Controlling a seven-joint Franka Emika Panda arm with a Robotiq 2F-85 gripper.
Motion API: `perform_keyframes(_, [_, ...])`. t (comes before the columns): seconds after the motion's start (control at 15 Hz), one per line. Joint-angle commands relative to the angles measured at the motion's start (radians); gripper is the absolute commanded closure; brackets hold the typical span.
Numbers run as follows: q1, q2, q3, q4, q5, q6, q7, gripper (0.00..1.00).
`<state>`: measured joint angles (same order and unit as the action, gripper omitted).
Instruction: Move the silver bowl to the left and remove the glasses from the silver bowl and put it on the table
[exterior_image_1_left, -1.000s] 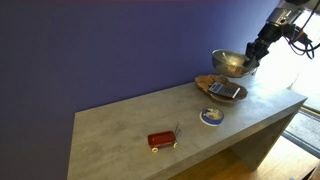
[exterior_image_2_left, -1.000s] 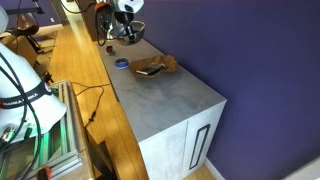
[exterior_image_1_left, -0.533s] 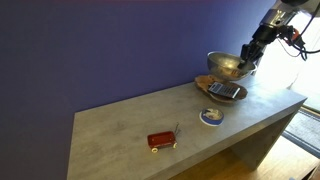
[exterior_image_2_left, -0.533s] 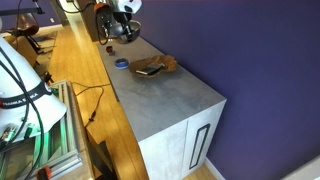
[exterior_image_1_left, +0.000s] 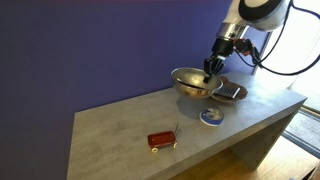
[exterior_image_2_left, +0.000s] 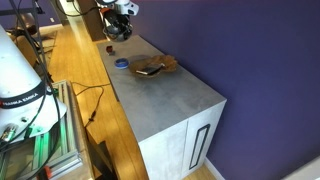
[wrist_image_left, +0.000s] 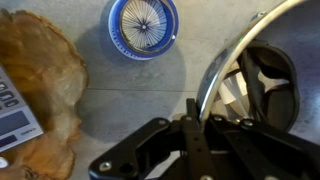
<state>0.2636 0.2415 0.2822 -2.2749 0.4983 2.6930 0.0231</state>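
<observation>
My gripper will lower the hanging silver bowl onto the clear table below, between the red toy wagon and the wall, and let go.
The silver bowl (exterior_image_1_left: 193, 82) hangs above the table (exterior_image_1_left: 120, 125), left of the wooden tray. My gripper (exterior_image_1_left: 211, 68) is shut on its right rim. In the wrist view the fingers (wrist_image_left: 193, 118) pinch the bowl's rim (wrist_image_left: 225, 62). A dark thin-framed shape inside the bowl (wrist_image_left: 266, 72) looks like the glasses. They are too small to make out in either exterior view. In an exterior view the arm and bowl (exterior_image_2_left: 117, 27) are at the far end of the table (exterior_image_2_left: 170, 95).
A small blue-and-white dish (exterior_image_1_left: 211, 117) (wrist_image_left: 143, 22) (exterior_image_2_left: 121, 64) lies below the bowl. A brown wooden tray (exterior_image_1_left: 236, 92) (wrist_image_left: 45, 70) (exterior_image_2_left: 156, 67) holds a flat grey device (wrist_image_left: 10, 100). A red toy wagon (exterior_image_1_left: 162, 140) lies near the front edge.
The gripper has carried the silver bowl to the left, from above the wooden tray to above the table near the blue-and-white dish, and a little lower.
</observation>
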Motion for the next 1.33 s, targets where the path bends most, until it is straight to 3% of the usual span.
perform_keyframes(0.0, [-0.004,0.220,0.000,0.255,-0.066,-0.084,0.097,0.99])
perform_keyframes(0.07, [-0.013,0.117,0.011,0.115,-0.059,-0.022,0.075,0.95])
perform_keyframes(0.2, [-0.014,0.203,0.011,0.203,-0.060,-0.041,0.077,0.95])
perform_keyframes(0.33, [-0.007,0.222,0.007,0.216,-0.059,-0.022,0.095,0.99])
perform_keyframes(0.53, [0.067,0.231,-0.056,0.204,-0.117,0.139,0.224,0.99])
perform_keyframes(0.67, [0.119,0.246,-0.115,0.216,-0.197,0.174,0.305,0.99])
perform_keyframes(0.93, [0.179,0.273,-0.167,0.249,-0.291,0.114,0.398,0.99])
perform_keyframes(1.27, [0.141,0.332,-0.091,0.322,-0.239,0.052,0.390,0.99])
